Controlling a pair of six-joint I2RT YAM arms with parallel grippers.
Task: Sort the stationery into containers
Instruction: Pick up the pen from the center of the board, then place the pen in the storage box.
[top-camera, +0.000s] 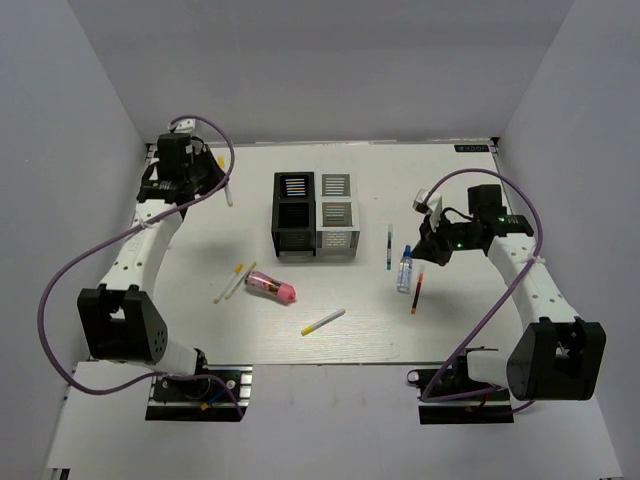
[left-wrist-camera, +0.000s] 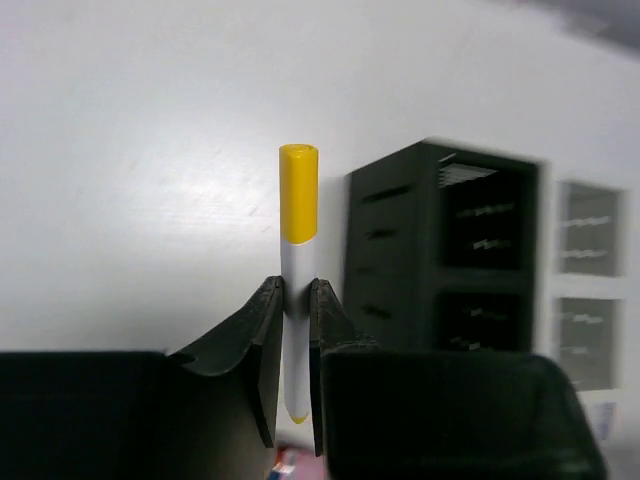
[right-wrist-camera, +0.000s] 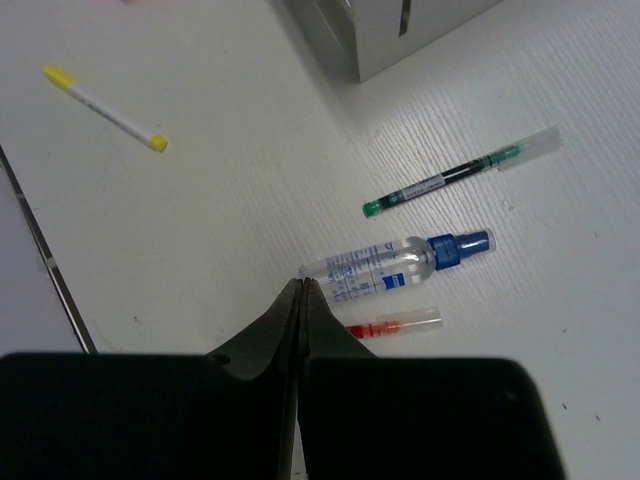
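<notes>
The black organizer's far section (top-camera: 295, 187) (left-wrist-camera: 487, 213) is open at the top, so my left gripper will next carry the white pen across over it and lower toward its opening.
My left gripper (top-camera: 218, 175) is at the far left of the table, left of the containers. It is shut on a white pen with a yellow cap (top-camera: 228, 190); in the left wrist view the pen (left-wrist-camera: 298, 230) stands between the fingers (left-wrist-camera: 268, 330). The black organizer (top-camera: 294, 212) and the silver-white organizer (top-camera: 337, 212) stand side by side. My right gripper (top-camera: 428, 258) is shut and empty, just above the clear blue-capped bottle (right-wrist-camera: 395, 268) and the red pen (right-wrist-camera: 395, 324). The green pen (right-wrist-camera: 455, 176) lies beyond them.
A pink-and-clear cylinder (top-camera: 271, 288), two thin pens (top-camera: 232, 283) and a yellow-ended pen (top-camera: 323, 321) lie in front of the organizers. The side walls stand close to both arms. The table's near edge runs just in front of the yellow-ended pen.
</notes>
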